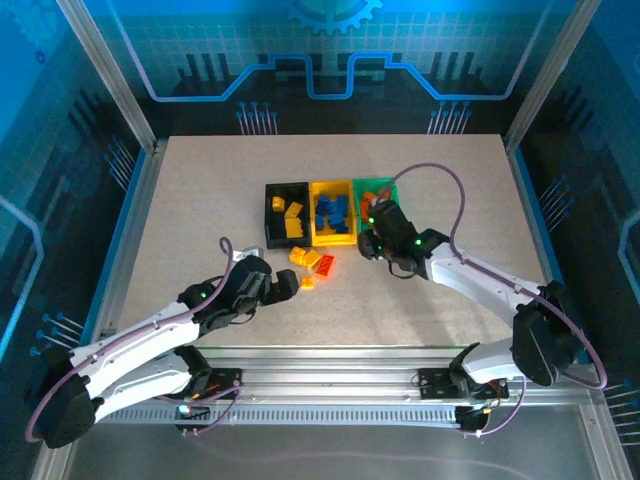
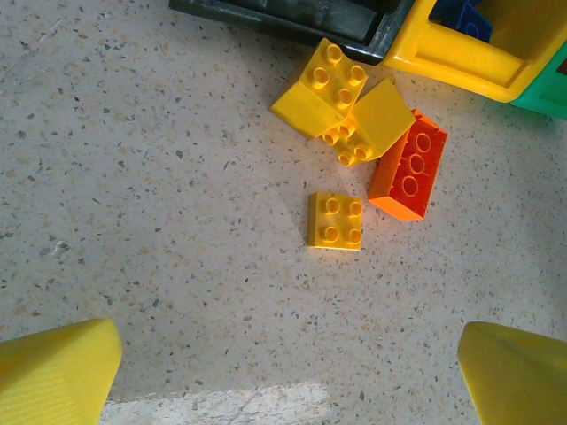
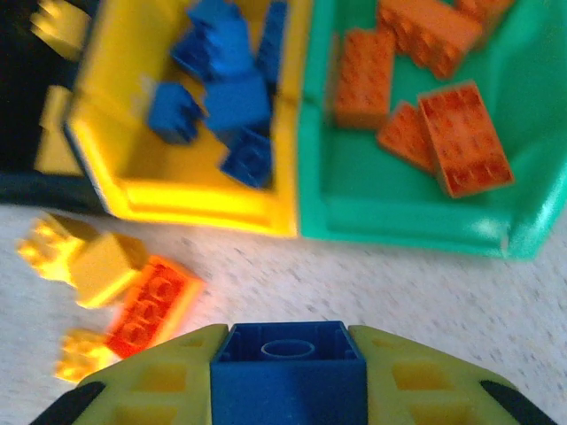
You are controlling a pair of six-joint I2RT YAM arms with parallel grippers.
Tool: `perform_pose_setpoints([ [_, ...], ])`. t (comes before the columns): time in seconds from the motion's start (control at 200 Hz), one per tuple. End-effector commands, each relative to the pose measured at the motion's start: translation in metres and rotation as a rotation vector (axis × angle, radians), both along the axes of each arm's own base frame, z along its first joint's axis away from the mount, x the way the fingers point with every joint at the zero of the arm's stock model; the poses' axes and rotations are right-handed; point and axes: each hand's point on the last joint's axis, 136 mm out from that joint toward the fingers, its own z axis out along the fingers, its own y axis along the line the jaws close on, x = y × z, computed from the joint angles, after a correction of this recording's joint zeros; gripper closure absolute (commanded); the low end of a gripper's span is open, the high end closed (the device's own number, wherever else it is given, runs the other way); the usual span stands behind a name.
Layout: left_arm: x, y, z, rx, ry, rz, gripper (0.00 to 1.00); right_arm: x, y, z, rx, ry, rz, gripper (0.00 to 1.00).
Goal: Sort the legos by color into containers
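Observation:
The yellow bin [image 1: 316,237] is outward of my right gripper. My right gripper needs to carry the blue lego over the bin's blue legos next and let go of it there.
The containers stand in a row: a black bin [image 1: 272,215] with yellow legos [image 1: 292,220], a yellow bin [image 1: 316,237] with blue legos [image 1: 333,210], and a green bin [image 1: 388,187] with orange legos [image 3: 443,124]. My right gripper [image 3: 288,354] is shut on a blue lego [image 3: 288,381] just in front of the yellow bin [image 3: 195,199] and green bin [image 3: 399,212]. Loose on the table lie a flat yellow lego [image 2: 335,220], an orange brick [image 2: 408,165] and two yellow bricks [image 2: 321,88]. My left gripper [image 2: 288,372] hangs open a little short of them, with nothing between its fingers [image 2: 58,367].
The loose legos [image 1: 312,262] lie close to the front walls of the black bin [image 2: 292,18] and yellow bin [image 2: 452,57]. Speckled tabletop [image 1: 200,200] spreads to the left, right and front. Metal frame posts and glass walls surround the table.

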Motion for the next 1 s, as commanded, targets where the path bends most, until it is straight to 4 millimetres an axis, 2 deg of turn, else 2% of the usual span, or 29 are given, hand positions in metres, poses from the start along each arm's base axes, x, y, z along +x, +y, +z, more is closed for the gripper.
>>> perform_pose_setpoints([
  [0.0, -0.001, 0.005, -0.005, 0.020, 0.009, 0.018, 0.01, 0.012, 0.028, 0.013, 0.012, 0.012, 0.068, 0.76],
  [0.085, -0.002, 0.005, -0.005, 0.023, 0.012, 0.011, 0.01, 0.035, 0.045, 0.013, 0.008, 0.012, 0.064, 0.74],
  [0.22, -0.005, 0.005, -0.007, 0.028, 0.026, -0.005, 0.01, 0.074, 0.064, 0.002, -0.034, 0.024, 0.025, 0.72],
  [0.38, -0.009, 0.002, -0.013, 0.052, 0.056, -0.048, 0.01, 0.111, 0.074, -0.015, -0.075, 0.058, -0.030, 0.67],
  [0.45, -0.008, 0.000, -0.014, 0.063, 0.058, -0.063, 0.01, 0.122, 0.076, -0.022, -0.078, 0.078, -0.047, 0.59],
  [0.54, -0.006, -0.005, -0.012, 0.067, 0.054, -0.096, 0.01, 0.129, 0.080, -0.021, -0.054, 0.090, -0.041, 0.34],
  [0.62, -0.003, -0.012, -0.012, 0.071, 0.055, -0.125, 0.01, 0.129, 0.082, -0.007, -0.031, 0.061, -0.027, 0.24],
  [0.76, 0.003, -0.030, -0.019, 0.075, 0.077, -0.181, 0.07, 0.112, 0.069, 0.024, 0.021, 0.001, -0.041, 0.23],
  [0.88, 0.011, -0.046, -0.034, 0.122, 0.100, -0.217, 0.13, 0.083, 0.052, 0.029, 0.065, -0.019, -0.049, 0.23],
  [0.996, 0.022, -0.064, -0.044, 0.190, 0.105, -0.255, 0.19, 0.054, 0.034, 0.023, 0.075, -0.015, -0.059, 0.23],
])
